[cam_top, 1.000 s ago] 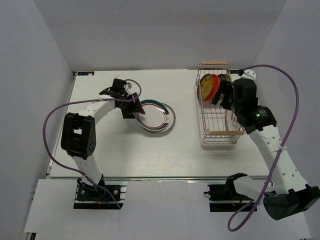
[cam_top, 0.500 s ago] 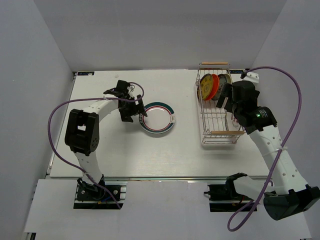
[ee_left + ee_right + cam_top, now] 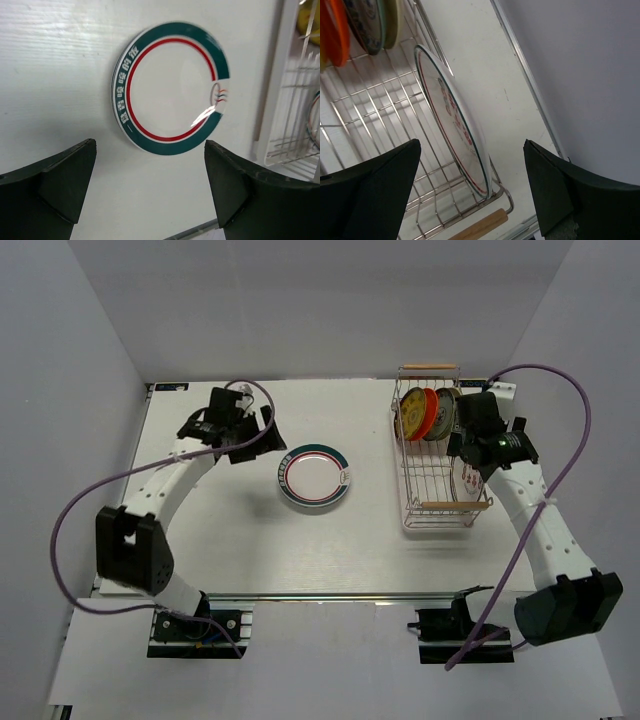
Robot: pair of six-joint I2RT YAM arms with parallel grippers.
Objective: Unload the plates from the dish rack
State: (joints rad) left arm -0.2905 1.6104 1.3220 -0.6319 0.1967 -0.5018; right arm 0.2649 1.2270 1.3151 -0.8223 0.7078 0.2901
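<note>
Next, the open fingers of my right gripper come down astride the rim and close, as the white plate's upper rim (image 3: 481,478) (image 3: 473,137) lies below, lined up between them.
A white plate with a teal rim and red ring (image 3: 315,477) lies flat on the table; it also shows in the left wrist view (image 3: 172,87). My left gripper (image 3: 258,439) is open and empty, to the left of this plate and apart from it (image 3: 150,185). The silver wire dish rack (image 3: 437,490) stands at the right. It holds a yellow plate (image 3: 408,418), an orange-red plate (image 3: 425,412) and a patterned one (image 3: 367,25) on edge. My right gripper (image 3: 463,443) is open above the rack (image 3: 470,185). A white plate with red motifs (image 3: 452,120) leans on the rack's side between its fingers.
The rack's near wooden handle (image 3: 480,227) lies below the right gripper, the far handle (image 3: 430,367) at the back. The grey side wall (image 3: 580,75) rises close to the rack's right. The table's right edge strip (image 3: 530,85) runs beside the rack.
My left gripper let go of the teal-rimmed plate, which now lies flat, and rose. My right gripper moved to the right over the rack's right side.
</note>
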